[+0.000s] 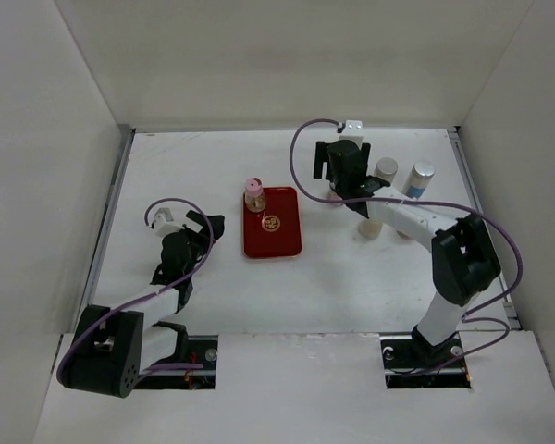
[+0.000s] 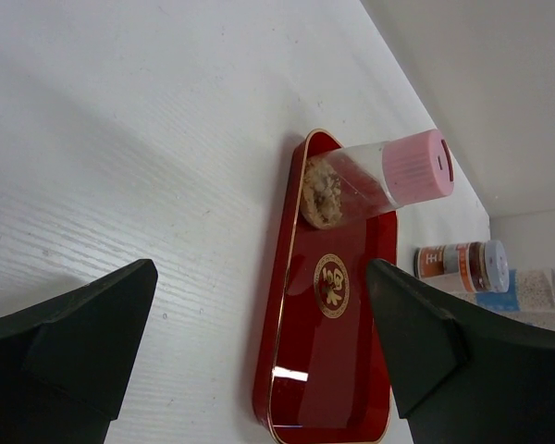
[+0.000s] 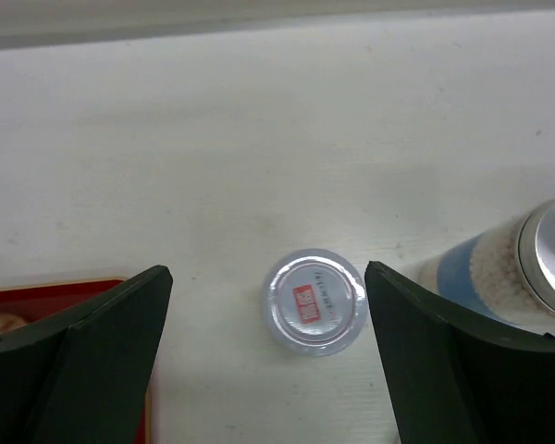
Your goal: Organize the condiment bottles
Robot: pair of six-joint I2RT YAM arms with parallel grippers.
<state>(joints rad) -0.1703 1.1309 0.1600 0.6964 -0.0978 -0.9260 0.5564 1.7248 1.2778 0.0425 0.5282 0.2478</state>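
My right gripper will next move down and slightly to the right in its wrist view, around the silver cap (image 3: 315, 302). The cap is below my gripper and nearer one finger.
My right gripper (image 3: 268, 268) hangs open over a silver-capped condiment bottle (image 3: 314, 301) that stands upright on the table. The bottle sits below the jaws, and neither finger touches it. Beside it on the right is a blue-banded bottle (image 3: 527, 268). In the top view the right gripper (image 1: 340, 180) covers most of the bottle beneath it. A pink-capped bottle (image 1: 254, 192) stands at the far end of the red tray (image 1: 282, 242). My left gripper (image 1: 203, 229) is open and empty, left of the tray. The left wrist view shows that pink-capped bottle (image 2: 379, 180) on the tray (image 2: 351, 370).
Two silver-capped bottles (image 1: 386, 169) (image 1: 420, 178) stand at the back right, and another bottle (image 1: 370, 228) stands partly under the right forearm. White walls close in the table on three sides. Through the left wrist camera, two bottles (image 2: 462, 264) (image 2: 536, 291) appear beyond the tray.
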